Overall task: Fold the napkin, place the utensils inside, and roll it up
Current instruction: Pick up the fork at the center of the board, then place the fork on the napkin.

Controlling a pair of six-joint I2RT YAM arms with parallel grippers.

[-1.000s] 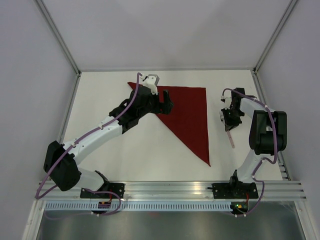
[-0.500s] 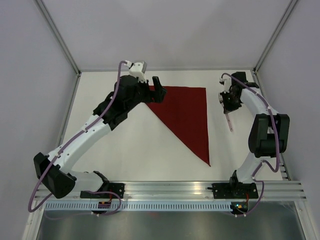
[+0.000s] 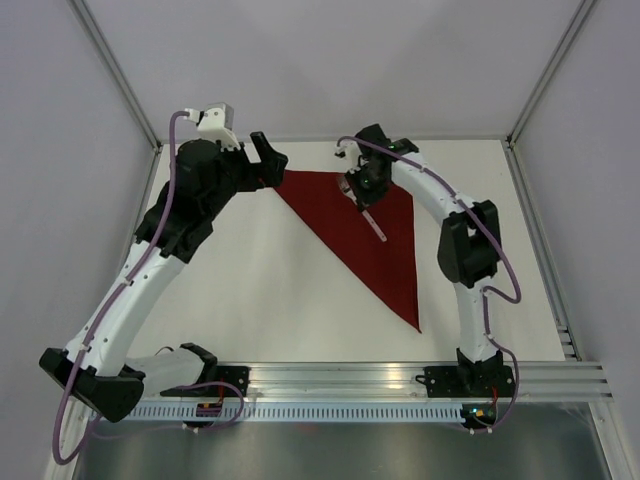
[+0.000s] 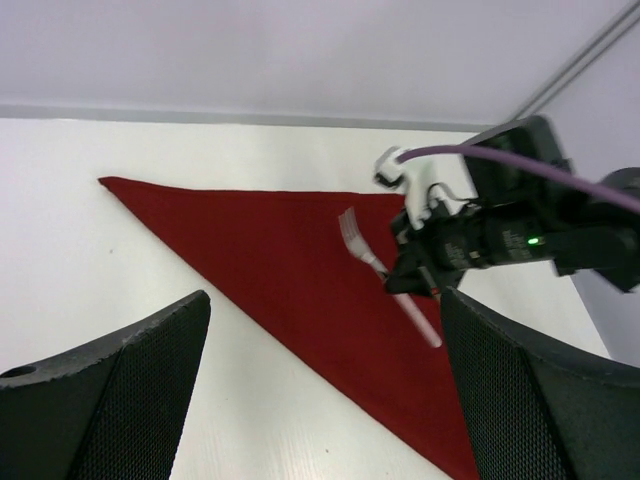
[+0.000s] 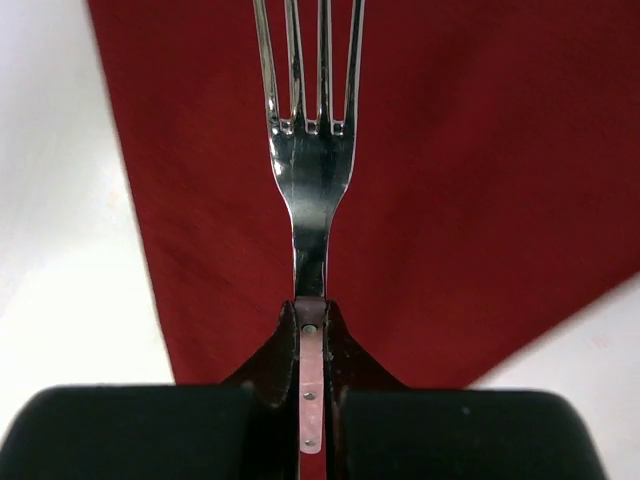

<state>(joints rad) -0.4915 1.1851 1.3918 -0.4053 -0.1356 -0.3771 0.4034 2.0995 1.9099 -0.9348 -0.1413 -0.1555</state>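
My right gripper moves down and left in the top view next and releases the fork just inside the napkin's slanted edge [image 3: 332, 234] [image 5: 182, 232], since it still hangs above the cloth.
The dark red napkin [image 3: 375, 235] lies folded into a triangle on the white table, also seen in the left wrist view [image 4: 300, 270] and the right wrist view [image 5: 440, 200]. My right gripper [image 3: 362, 190] is shut on the fork [image 3: 375, 222] and holds it above the napkin's upper part. In the right wrist view the fork [image 5: 310, 170] sticks out ahead, its pink handle clamped between the jaws. The left wrist view shows the fork [image 4: 385, 285] over the cloth. My left gripper [image 3: 272, 163] is open and empty, raised by the napkin's far left corner.
The white table [image 3: 250, 290] is walled by pale panels at the back and sides. An aluminium rail [image 3: 340, 380] with both arm bases runs along the near edge. The right arm reaches leftward over the napkin's top edge.
My right gripper carried the fork from the table's right side leftward to above the napkin. My left gripper drew back from the napkin toward the far left and rose.
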